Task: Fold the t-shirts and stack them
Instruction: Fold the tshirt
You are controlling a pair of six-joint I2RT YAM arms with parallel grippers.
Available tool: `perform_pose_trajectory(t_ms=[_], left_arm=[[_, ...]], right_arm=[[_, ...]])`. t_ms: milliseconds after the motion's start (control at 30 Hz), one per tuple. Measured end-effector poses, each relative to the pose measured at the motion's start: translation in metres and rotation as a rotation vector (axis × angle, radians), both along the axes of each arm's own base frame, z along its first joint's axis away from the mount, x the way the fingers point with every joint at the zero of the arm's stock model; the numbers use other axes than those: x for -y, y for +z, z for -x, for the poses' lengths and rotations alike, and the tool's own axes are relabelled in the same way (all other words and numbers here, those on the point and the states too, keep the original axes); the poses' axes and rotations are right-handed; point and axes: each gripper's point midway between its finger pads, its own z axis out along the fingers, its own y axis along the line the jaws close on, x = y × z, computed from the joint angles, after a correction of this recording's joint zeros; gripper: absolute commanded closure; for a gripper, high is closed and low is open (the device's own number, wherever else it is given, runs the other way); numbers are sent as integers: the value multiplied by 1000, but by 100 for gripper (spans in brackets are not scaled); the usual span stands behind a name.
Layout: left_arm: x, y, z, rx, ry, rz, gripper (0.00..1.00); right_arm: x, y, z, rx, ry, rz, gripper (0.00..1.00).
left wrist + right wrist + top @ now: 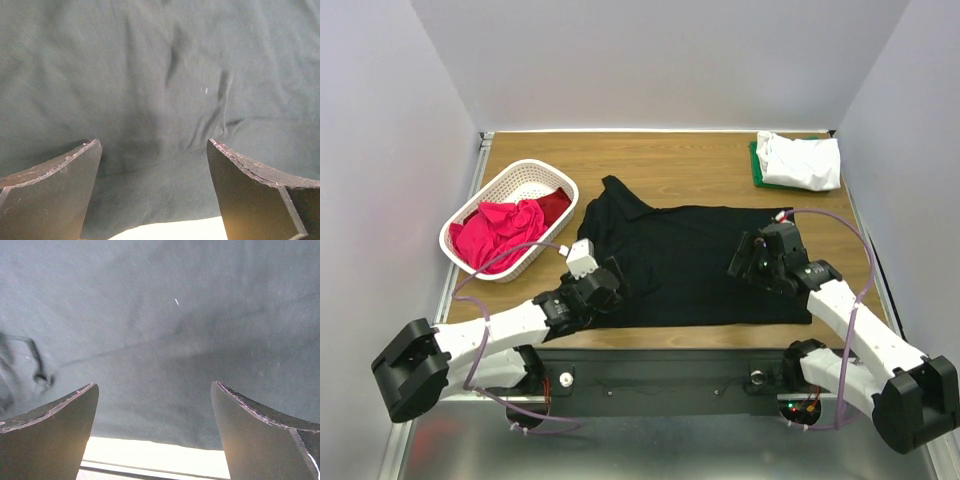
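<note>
My left gripper moves outward over the black t-shirt next, to the tip of its far sleeve [610, 180], which sticks out alone onto the bare tabletop.
A large black t-shirt [690, 260] lies spread flat across the middle of the table. My left gripper [615, 282] hovers over its near left part, open, with nothing between the fingers. My right gripper [745, 258] hangs over its right part, also open and empty. In the left wrist view the left gripper [152, 142] has the wrinkled black t-shirt [160, 75] under it. In the right wrist view the right gripper [155, 384] has smooth black t-shirt fabric [160, 315] under it, near the hem. A folded white t-shirt [800, 160] rests on a green one [757, 168] at the back right.
A white lattice basket [525, 180] stands at the left, holding a crumpled pink t-shirt [505, 232] and a darker red one [557, 205]. Grey walls close in the table on three sides. A strip of bare table [150, 450] shows below the black hem.
</note>
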Motion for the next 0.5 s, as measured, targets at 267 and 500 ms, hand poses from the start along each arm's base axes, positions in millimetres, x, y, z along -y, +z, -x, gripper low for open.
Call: perform_pose_trajectory(t_ms=[267,500], left_arm=[[-8,120,-94,253,127,-33,10],[-7,142,-219,324,163,-137,26]], right_arm=[[-5,23,-34,87,27,37,0],[-10,32,-50,155,43,28,0]])
